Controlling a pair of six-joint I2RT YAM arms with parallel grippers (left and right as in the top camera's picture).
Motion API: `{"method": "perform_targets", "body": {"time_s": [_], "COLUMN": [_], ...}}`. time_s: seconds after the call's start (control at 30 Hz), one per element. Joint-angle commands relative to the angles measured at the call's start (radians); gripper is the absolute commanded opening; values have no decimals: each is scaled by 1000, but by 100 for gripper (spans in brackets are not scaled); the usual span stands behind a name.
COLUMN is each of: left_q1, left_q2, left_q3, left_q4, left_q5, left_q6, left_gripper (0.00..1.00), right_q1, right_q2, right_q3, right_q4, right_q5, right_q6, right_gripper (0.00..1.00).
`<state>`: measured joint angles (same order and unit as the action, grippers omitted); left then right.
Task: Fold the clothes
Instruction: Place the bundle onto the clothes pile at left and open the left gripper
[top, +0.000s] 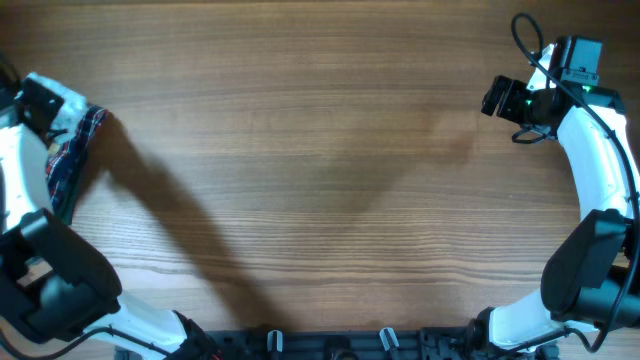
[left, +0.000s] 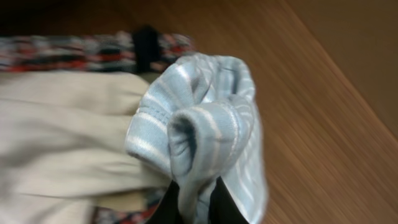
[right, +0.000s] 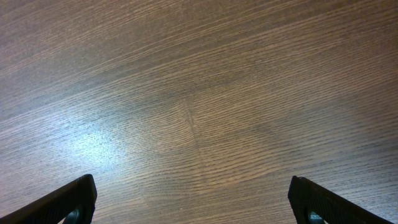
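I should next move my left gripper back over the beige garment (left: 65, 134), which is to the gripper's left in its wrist view, to release the striped garment (left: 205, 118) off the bare wood.
A pile of clothes lies at the table's far left edge: a plaid garment (top: 68, 160) and, in the left wrist view, a beige garment (left: 62, 137) with the plaid one (left: 68, 53) behind it. My left gripper (left: 194, 205) is shut on a bunched fold of a light blue striped garment (left: 205, 118), which also shows in the overhead view (top: 62, 105). My right gripper (right: 193, 202) is open and empty above bare wood at the far right of the table (top: 498, 100).
The wooden table (top: 320, 180) spreads between the two arms. The arm bases and cable clips sit along the front edge (top: 330, 342).
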<state>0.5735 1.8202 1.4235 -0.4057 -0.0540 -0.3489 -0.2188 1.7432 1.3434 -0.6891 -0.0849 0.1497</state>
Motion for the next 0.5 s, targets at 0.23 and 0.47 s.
{"method": "perform_targets", "body": {"time_s": [0.23,0.47], "left_q1": [238,261], "left_q2": [-74,-70], "left_q3": [8,7], "left_q4": [-45,-130], "left_q5": [11,-47], "left_q6": [-51,-51], "left_gripper": [4,21], "right_q1": [3,3], "right_q2": [2,2], "right_q3": [-9,-9], "right_q4": [0,0], "right_q5": [11,11], "right_q6": [8,7], "right_gripper": [100,100]}}
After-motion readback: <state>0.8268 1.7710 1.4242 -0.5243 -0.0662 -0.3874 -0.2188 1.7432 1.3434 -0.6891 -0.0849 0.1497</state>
